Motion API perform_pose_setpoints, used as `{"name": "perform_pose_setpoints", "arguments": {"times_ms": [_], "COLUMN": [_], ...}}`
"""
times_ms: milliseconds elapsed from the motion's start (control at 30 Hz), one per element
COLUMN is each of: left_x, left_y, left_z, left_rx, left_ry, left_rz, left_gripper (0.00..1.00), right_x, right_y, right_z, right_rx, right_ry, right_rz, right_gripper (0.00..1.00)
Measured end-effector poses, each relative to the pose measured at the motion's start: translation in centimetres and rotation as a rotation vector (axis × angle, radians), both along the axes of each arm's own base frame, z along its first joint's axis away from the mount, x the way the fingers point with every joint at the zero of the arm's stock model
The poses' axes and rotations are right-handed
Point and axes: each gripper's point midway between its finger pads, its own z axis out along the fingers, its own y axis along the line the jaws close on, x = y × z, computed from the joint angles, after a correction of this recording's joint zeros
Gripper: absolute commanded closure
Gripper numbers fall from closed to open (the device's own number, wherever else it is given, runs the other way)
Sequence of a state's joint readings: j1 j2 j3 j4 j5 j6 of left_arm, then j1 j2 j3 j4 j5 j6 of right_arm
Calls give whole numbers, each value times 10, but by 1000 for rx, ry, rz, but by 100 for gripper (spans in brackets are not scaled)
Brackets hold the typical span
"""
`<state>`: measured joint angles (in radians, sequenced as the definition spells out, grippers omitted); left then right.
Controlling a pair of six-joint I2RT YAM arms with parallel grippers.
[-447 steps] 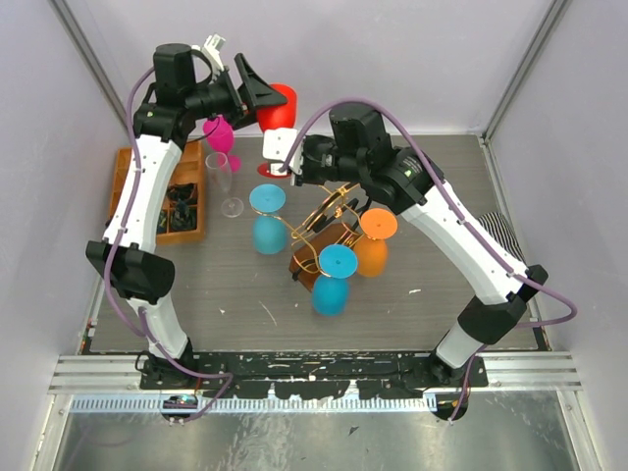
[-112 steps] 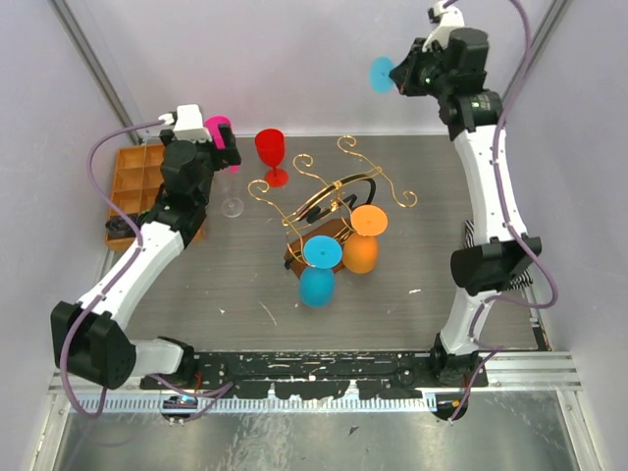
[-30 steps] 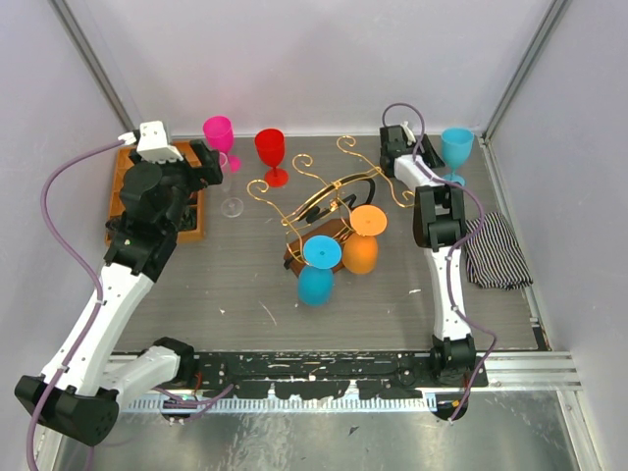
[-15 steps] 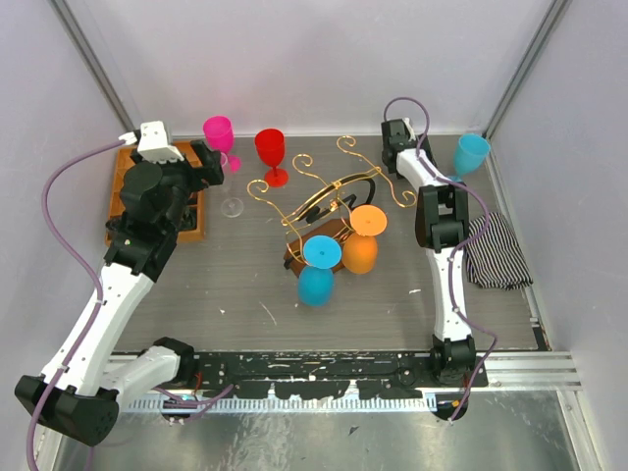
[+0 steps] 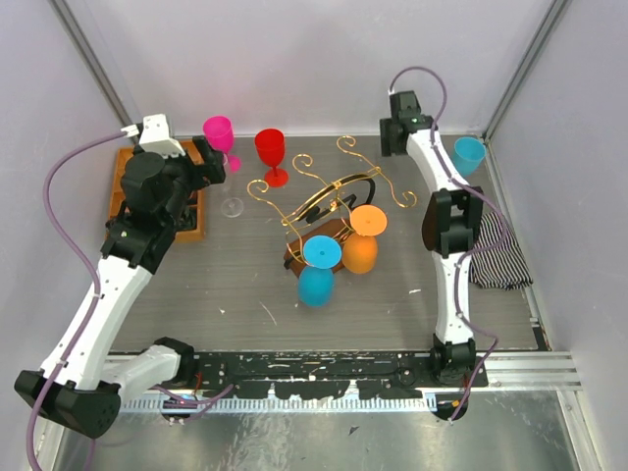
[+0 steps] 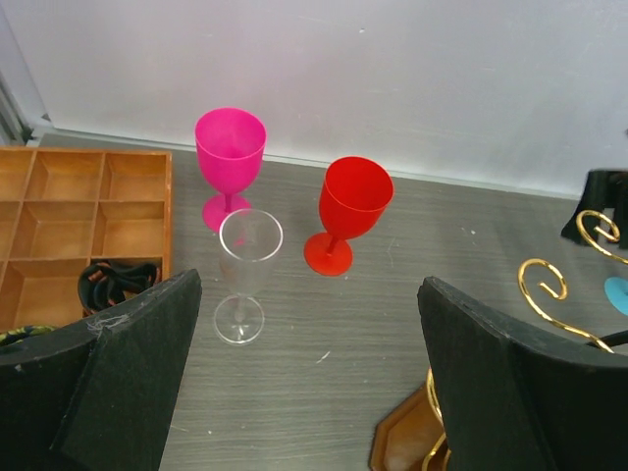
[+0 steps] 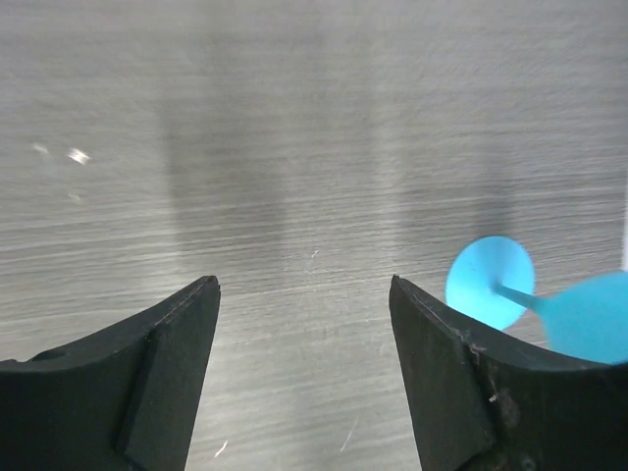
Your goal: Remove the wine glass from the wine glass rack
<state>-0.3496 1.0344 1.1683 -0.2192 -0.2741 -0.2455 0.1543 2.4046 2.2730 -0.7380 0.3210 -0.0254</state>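
Observation:
My right gripper comes back next, turns toward the rack and closes on that upturned foot (image 5: 369, 220), because the orange glass hangs foot-up on the rack.
The wine glass rack (image 5: 329, 196) is a gold wire stand on a brown wooden base (image 5: 306, 253), mid-table. A blue glass (image 5: 316, 270) and an orange glass (image 5: 363, 240) hang from it upside down. Another blue wine glass (image 5: 469, 153) is off the rack, on the table near the back right corner. In the right wrist view this blue wine glass (image 7: 549, 304) lies just right of my right gripper (image 7: 302, 285), apart from it; I cannot tell whether it stands straight or leans. My right gripper (image 5: 394, 137) is open and empty. My left gripper (image 6: 309, 285) is wide open and empty, left of the rack (image 6: 559, 294).
A pink glass (image 6: 231, 147), a red glass (image 6: 355, 196) and a clear glass (image 6: 248, 250) stand at the back left. An orange compartment tray (image 5: 123, 186) lies beside them, and a striped cloth (image 5: 496, 250) lies by the right wall.
The freed blue glass has shifted right toward the corner, tilting on the way. My right wrist has moved down, its jaws much wider. The left arm has moved sideways.

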Motion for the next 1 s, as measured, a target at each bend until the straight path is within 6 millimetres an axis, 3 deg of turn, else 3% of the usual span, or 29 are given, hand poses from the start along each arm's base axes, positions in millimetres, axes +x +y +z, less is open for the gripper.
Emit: {"name": "perform_pose_setpoints", "arguments": {"times_ms": [133,233,333,400,467,533,633,700,1000], "left_x": [-1,-1,2,8,12,14,14,13,8], "left_y": [-3,-5,-9,-14,-19,-22,-24,-26,-31], "left_z": [3,2,2,5,5,1,-2,-3,-7], "left_rx": [-24,-41,-53,-64,-76,-84,-97,-105,-136], "left_ry": [17,29,61,75,94,116,134,141,172], "left_rz": [-10,-14,-20,-29,-41,-48,-56,-61,-83], "left_gripper": [2,2,2,2,2,2,2,2,2], "right_x": [-5,-24,-65,-96,-134,-169,-217,-236,-279], "right_y": [5,8,16,25,38,52,76,89,110], "right_z": [88,166,241,274,295,300,286,274,214], "right_rx": [70,142,259,353,459,550,691,762,887], "right_ry": [-159,-298,-410,-452,-455,-426,-313,-232,63], "right_rz": [0,-7,13,48,102,154,228,259,262], "right_gripper": [30,31,34,34,34,35,39,42,56]}}
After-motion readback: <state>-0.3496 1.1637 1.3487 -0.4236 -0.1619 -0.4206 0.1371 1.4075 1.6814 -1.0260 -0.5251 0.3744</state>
